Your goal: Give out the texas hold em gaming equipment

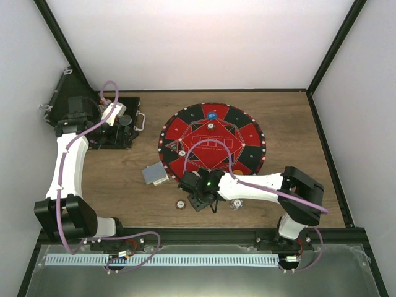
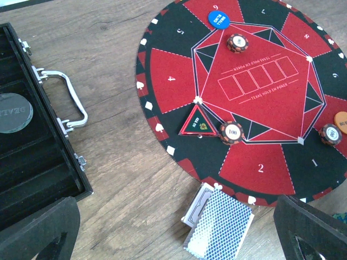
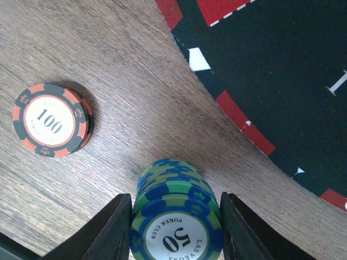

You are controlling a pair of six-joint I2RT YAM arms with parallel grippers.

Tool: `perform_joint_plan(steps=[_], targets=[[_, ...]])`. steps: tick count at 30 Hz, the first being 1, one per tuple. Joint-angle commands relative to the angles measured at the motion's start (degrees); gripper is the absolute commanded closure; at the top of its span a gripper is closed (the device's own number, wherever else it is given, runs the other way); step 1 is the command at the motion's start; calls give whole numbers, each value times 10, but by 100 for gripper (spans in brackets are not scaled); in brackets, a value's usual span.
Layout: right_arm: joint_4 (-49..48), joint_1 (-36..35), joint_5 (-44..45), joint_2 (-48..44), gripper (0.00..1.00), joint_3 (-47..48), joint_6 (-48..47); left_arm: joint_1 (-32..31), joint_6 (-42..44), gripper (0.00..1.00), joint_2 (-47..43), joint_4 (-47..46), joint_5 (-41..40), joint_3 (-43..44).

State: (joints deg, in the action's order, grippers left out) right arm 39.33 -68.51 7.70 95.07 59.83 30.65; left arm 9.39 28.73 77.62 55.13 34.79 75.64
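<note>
My right gripper will lift the chips outward next. Then it will lower them where the mat is empty, beside the orange-and-black stack by the red triangular marker.
A stack of green-and-blue 50 chips (image 3: 176,216) stands on the wood just off the round mat (image 1: 213,142). My right gripper (image 3: 176,233) is shut on this stack, one finger against each side. An orange-and-black 100 chip stack (image 3: 51,119) sits to its left, apart from it. The blue-backed card deck (image 2: 219,227) lies neatly stacked by the mat's near edge. On the mat are the blue button (image 2: 218,19), the orange button (image 2: 341,122) and three chip stacks (image 2: 232,132). My left gripper (image 2: 173,238) hangs open and empty above the table near the case.
The black hinged case (image 2: 32,157) lies open at the far left, its metal handle (image 2: 68,97) facing the mat. A red triangular marker (image 2: 196,122) sits on the mat. Another chip stack (image 1: 236,203) rests on the wood right of my right gripper.
</note>
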Motion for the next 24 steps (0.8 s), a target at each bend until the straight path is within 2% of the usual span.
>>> perform_joint_plan(steps=[1, 11, 17, 24], targets=[[-1, -4, 11, -1, 62, 4, 1, 3, 2, 0, -11, -3, 4, 8], [10, 2, 6, -10, 78, 24, -4, 3, 3, 0, -13, -2, 1, 8], [13, 46, 3, -25, 87, 53, -30, 3, 3, 0, -15, 0, 2, 12], [8, 88, 6, 31, 88, 134, -85, 3, 4, 0, -16, 1, -5, 14]])
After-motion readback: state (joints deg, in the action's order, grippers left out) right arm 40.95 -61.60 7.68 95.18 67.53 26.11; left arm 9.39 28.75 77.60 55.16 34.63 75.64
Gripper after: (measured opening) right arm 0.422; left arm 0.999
